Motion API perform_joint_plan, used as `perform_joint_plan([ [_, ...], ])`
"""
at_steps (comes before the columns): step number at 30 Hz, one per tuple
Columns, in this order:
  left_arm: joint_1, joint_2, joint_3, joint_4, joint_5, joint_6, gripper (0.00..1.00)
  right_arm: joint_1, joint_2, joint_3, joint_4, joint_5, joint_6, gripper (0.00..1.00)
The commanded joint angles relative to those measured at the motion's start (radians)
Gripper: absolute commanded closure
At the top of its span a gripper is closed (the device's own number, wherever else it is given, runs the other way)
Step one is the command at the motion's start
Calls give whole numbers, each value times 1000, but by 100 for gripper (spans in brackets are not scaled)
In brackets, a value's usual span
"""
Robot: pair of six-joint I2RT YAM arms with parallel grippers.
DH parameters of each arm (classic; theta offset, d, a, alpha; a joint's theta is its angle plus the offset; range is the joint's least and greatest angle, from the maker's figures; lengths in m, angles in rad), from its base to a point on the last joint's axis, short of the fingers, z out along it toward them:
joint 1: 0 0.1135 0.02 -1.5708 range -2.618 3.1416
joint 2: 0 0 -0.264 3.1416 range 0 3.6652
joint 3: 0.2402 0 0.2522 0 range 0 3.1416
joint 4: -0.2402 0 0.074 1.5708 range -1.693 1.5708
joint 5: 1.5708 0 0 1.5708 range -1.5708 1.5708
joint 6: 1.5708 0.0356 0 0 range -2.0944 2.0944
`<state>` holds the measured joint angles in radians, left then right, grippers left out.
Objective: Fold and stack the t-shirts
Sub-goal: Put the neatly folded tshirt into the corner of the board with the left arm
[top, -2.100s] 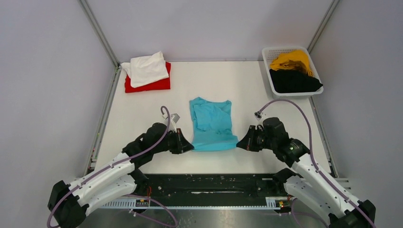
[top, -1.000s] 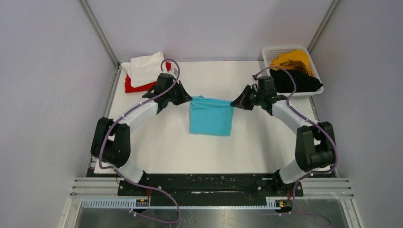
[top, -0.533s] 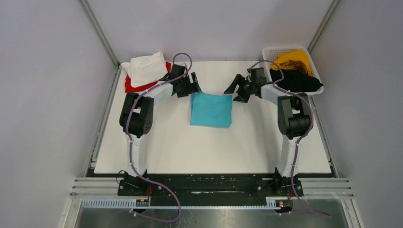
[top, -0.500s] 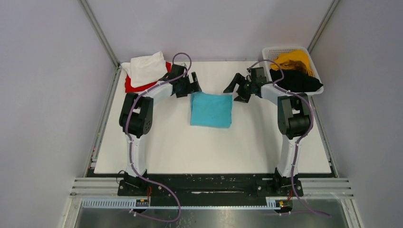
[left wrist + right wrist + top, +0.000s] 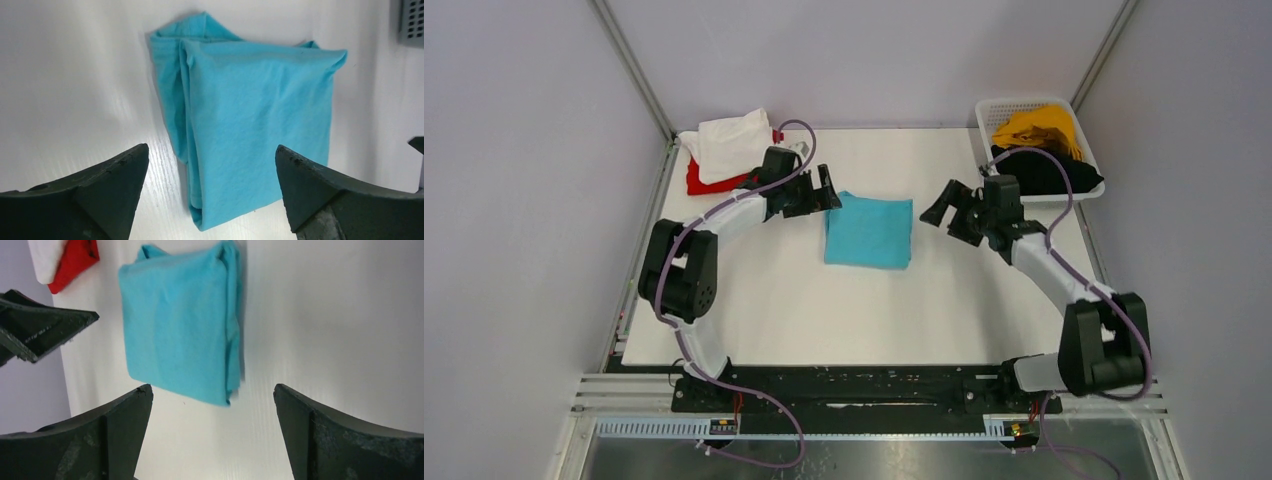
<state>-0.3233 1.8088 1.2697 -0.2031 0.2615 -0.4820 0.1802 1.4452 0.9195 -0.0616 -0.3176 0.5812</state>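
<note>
The t-shirt is already lying folded, so my left gripper will go down and to the right in the top view, onto the turquoise t-shirt's layered side edge [image 5: 836, 222] [image 5: 202, 102].
The turquoise t-shirt [image 5: 869, 231] lies folded into a rectangle in the middle of the table [image 5: 804, 310], also in the left wrist view [image 5: 255, 125] and the right wrist view [image 5: 180, 325]. My left gripper [image 5: 828, 191] [image 5: 211, 151] stands open just left of its far left corner, with nothing held. On the other side my right gripper [image 5: 945, 211] [image 5: 212, 388] is open and empty, a little off the shirt's right edge. A white t-shirt [image 5: 729, 141] rests on a folded red t-shirt [image 5: 707, 181] at the back left. The mustard yellow t-shirt [image 5: 1036, 124] and the black t-shirt [image 5: 1044, 170] lie crumpled in the basket.
The white mesh basket [image 5: 987, 150] stands at the back right corner, close behind my right arm. Grey walls and metal rails close the table in at the left, right and back. The left gripper's fingers [image 5: 45, 327] show in the right wrist view.
Both grippers opened and let go of the turquoise t-shirt, which now lies folded in half. The right arm then drew back toward the near right; the left gripper moved slightly toward the near left.
</note>
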Motion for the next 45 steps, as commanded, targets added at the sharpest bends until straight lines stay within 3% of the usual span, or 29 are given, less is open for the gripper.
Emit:
perform_joint_plan([
  [1, -1, 56, -9, 5, 46, 40, 5, -10, -191, -176, 40, 115, 8, 1],
  [8, -60, 194, 79, -62, -13, 22, 8, -13, -536, -361, -12, 411, -18, 0],
  [13, -133, 314, 208, -190, -126, 5, 19, -12, -744, -443, -24, 468, -56, 0],
  [15, -152, 350, 258, -237, -171, -3, 39, -12, -797, -455, -40, 477, -69, 0],
  [17, -176, 364, 300, -277, -239, 12, 70, -13, -840, -457, -57, 482, -80, 1],
  [19, -196, 371, 343, -322, -323, 32, 93, -13, -870, -459, -68, 478, -89, 1],
  [20, -203, 375, 379, -349, -369, 40, 100, -13, -881, -461, -73, 472, -89, 1],
  [30, -199, 398, 571, -455, -791, 212, 100, -12, -954, -464, -135, 495, -73, 0],
  [38, -140, 387, 715, -413, -931, 373, 100, -13, -928, -469, -115, 496, -73, 1],
  [45, -48, 398, 819, -381, -874, 450, 100, -12, -903, -473, -88, 493, -72, 0],
])
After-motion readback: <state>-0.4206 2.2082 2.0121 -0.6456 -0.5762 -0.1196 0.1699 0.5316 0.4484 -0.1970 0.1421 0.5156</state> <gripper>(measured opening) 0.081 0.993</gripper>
